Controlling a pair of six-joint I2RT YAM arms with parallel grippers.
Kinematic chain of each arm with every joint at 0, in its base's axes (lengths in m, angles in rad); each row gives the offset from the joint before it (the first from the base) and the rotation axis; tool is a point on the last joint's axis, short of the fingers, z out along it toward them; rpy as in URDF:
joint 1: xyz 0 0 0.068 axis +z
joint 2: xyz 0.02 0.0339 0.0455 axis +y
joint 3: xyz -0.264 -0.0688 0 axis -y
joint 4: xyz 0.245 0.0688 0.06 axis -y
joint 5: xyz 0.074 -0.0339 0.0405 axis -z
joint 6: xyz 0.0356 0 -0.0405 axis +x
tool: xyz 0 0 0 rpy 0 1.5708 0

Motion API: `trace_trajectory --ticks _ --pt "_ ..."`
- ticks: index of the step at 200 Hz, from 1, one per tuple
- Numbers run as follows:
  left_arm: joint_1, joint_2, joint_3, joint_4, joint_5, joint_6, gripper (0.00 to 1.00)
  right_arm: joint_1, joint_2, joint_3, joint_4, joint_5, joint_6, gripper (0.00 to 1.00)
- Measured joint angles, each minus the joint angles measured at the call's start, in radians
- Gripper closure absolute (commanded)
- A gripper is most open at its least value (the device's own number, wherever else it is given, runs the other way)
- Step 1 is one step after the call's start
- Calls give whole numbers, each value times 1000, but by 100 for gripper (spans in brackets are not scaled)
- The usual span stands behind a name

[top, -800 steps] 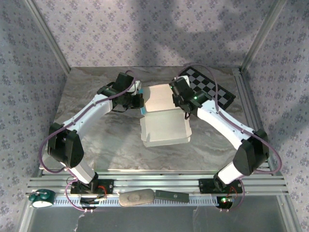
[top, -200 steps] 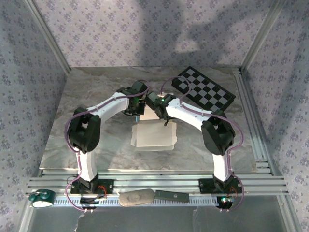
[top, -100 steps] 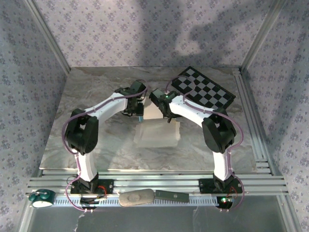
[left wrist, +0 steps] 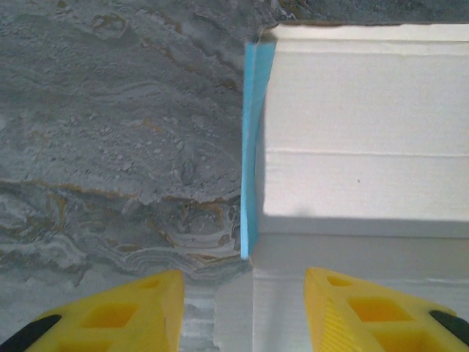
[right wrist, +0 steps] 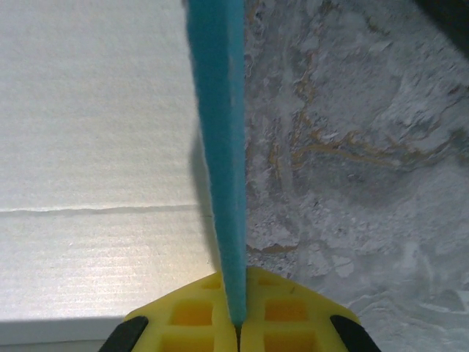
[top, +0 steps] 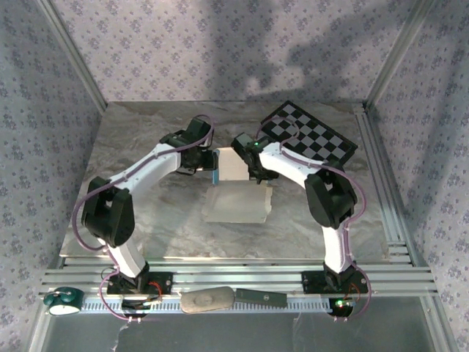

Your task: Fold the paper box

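Note:
The turquoise flap stands upright already, so my right gripper will swing it between its fingers, turning back toward my base, then release it.
The paper box (top: 236, 198) lies white side up in the middle of the table, partly folded. Its left side flap (top: 215, 174) stands up, turquoise face outward. My left gripper (top: 208, 163) hovers just left of that flap. In the left wrist view the yellow fingers (left wrist: 132, 312) stand apart, the left gripper (left wrist: 244, 315) is open, and the upright flap (left wrist: 250, 147) rises ahead beside the white card (left wrist: 359, 132). My right gripper (top: 258, 173) is at the box's right side. Up close, the right gripper (right wrist: 238, 323) is shut on the turquoise right flap (right wrist: 223, 132), holding it upright.
A black-and-white checkerboard (top: 311, 139) lies at the back right, close behind the right arm. On the front rail sit a green tape roll (top: 62, 299) and a grey oblong object (top: 207, 299). Patterned walls enclose the marble table (top: 132, 220).
The left gripper has opened and come down. The right gripper has closed on the right flap.

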State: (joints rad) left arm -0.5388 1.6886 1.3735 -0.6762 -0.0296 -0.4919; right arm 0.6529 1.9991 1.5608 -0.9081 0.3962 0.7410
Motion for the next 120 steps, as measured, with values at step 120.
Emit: trace_trajectory --ticks 120 --pt "9 -224 -23 -11 -50 -33 57 -80 -55 -244 165 -552 711 63"
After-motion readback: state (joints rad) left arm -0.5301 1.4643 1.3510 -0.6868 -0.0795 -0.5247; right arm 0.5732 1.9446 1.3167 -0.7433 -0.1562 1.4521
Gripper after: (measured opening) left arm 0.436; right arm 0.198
